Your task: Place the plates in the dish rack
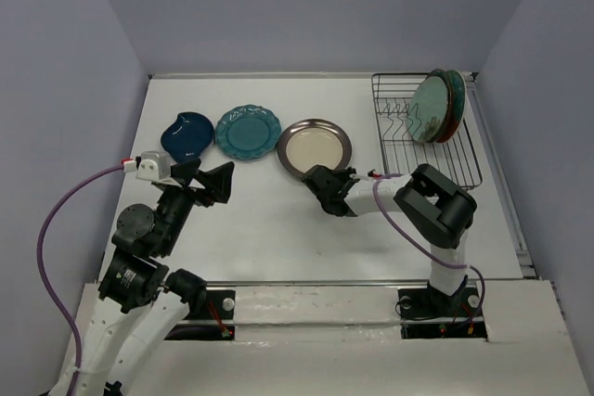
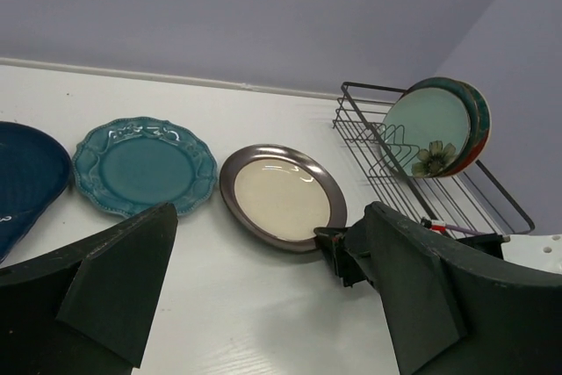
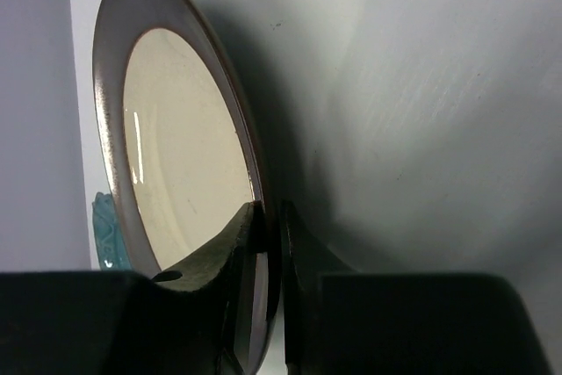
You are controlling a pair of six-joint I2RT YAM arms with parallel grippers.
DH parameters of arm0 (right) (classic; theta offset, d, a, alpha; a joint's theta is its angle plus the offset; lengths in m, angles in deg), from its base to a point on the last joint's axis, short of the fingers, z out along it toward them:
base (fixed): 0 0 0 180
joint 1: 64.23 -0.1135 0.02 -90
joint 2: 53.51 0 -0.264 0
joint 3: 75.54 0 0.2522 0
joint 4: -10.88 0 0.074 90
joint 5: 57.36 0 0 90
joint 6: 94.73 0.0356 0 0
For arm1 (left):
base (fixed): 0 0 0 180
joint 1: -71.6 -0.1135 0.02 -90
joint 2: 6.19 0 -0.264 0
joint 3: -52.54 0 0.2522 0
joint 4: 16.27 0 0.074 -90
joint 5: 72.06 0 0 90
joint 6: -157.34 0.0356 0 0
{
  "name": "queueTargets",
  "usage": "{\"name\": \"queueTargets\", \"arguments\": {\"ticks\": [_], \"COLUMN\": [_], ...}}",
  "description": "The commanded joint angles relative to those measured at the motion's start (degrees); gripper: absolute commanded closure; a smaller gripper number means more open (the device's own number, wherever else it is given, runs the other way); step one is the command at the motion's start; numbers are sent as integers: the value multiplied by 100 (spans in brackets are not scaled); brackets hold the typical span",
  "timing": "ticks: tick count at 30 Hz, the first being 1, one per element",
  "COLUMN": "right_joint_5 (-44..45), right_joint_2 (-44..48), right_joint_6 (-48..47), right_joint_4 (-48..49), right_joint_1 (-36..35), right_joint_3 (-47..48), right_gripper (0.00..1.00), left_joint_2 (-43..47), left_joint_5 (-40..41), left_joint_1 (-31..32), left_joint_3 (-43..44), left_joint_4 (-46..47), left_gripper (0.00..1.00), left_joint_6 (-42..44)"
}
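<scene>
I should next lift the cream plate with my right gripper, turn it upright over the free rack wires outward of it beside the pale green plate, lower and release.
My right gripper holds the cream plate with a dark rim (image 1: 314, 146) tilted, just off the table, shut on its near rim, one finger on each side, as the right wrist view (image 3: 268, 217) shows. The scalloped teal plate (image 1: 248, 131) and the dark-blue leaf-shaped dish (image 1: 186, 134) lie to its left. The black wire dish rack (image 1: 425, 141) at the right holds three plates upright at its far end, the pale green one (image 1: 430, 106) in front. My left gripper (image 1: 209, 180) is open and empty above the table.
The left wrist view shows the teal plate (image 2: 143, 167), the cream plate (image 2: 281, 197), the rack (image 2: 413, 160) and the right gripper's tip at the cream plate's rim. Grey walls enclose the table on three sides.
</scene>
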Motion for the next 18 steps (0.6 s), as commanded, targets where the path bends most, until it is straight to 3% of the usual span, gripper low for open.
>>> {"name": "queueTargets", "arguments": {"ticks": [1,9,18], "right_joint_5": [631,2196,2584], "right_joint_2": [412,1097,2003], "right_joint_6": [-872,-2628,-5056], "right_joint_4": [-903,-2107,-2090], "right_joint_1": [-163,-892,-1051], "right_joint_3": [163,910,1445], "right_gripper": [93,93,93], "left_joint_2": [-139,-139,-148], "left_joint_5": [50,94,50], "left_joint_1": [22,-39,-74], "left_joint_3": [18,0,0], "left_joint_4": [184,193,210], "left_gripper": [1,1,1], "left_joint_6": [38,38,29]}}
